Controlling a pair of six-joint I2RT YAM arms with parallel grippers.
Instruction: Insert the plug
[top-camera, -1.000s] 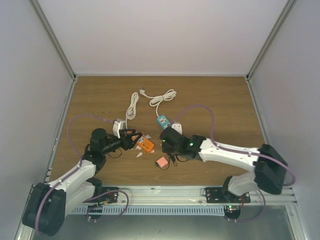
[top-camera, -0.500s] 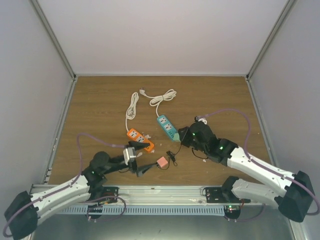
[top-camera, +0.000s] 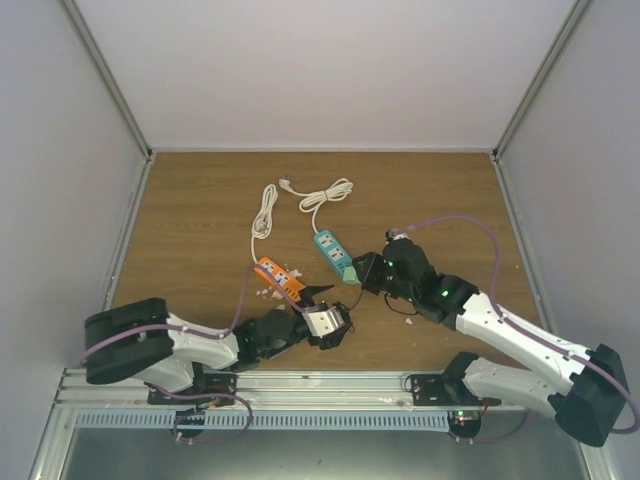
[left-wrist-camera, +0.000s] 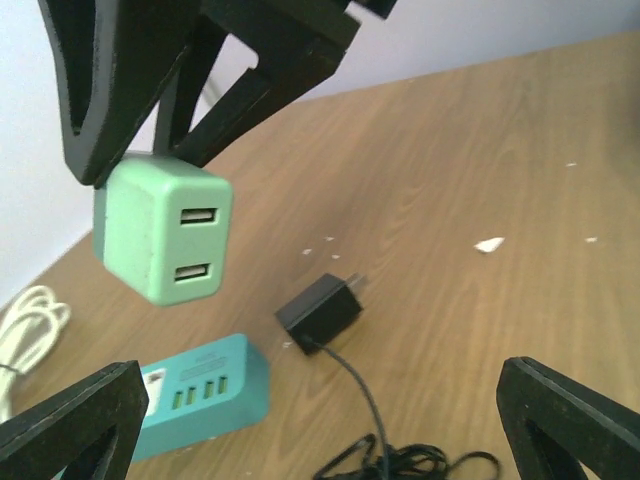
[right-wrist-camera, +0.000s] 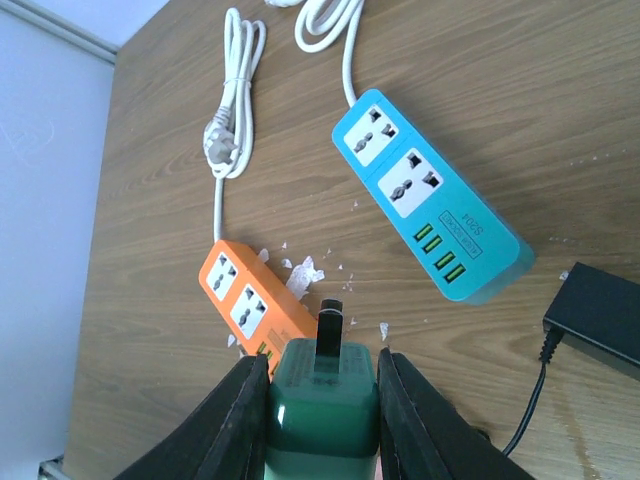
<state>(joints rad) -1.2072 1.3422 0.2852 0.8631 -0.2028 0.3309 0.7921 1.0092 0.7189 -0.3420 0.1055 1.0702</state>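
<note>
The plug lies flat, so I will next gently move the green USB adapter that fills my right gripper toward the plug and let go over the wood by its cord (top-camera: 366, 299) (right-wrist-camera: 512, 352).
The plug (left-wrist-camera: 320, 312), a small black boxy adapter, lies flat on the wood with its thin black cord trailing toward me; it also shows at the right edge of the right wrist view (right-wrist-camera: 600, 315). My left gripper (left-wrist-camera: 320, 430) hangs low over the table just short of the plug, open wide with nothing between its fingers. The teal power strip (right-wrist-camera: 430, 195) lies beside the plug, sockets up. My right gripper (right-wrist-camera: 320, 365) is shut on a green USB adapter (left-wrist-camera: 165, 232), held in the air above the strip's near end, prongs pointing out past the fingertips.
An orange power strip (right-wrist-camera: 255, 300) lies left of the teal one, with white specks scattered round it. Coiled white cords (top-camera: 325, 192) and a white plug (right-wrist-camera: 222, 140) lie toward the back. A tangle of black cord (left-wrist-camera: 400, 462) sits near my left fingers.
My left arm has swung down and to the right, low along the table's near edge, and its jaws have opened wide. My right arm has pulled back right, still holding the green adapter.
</note>
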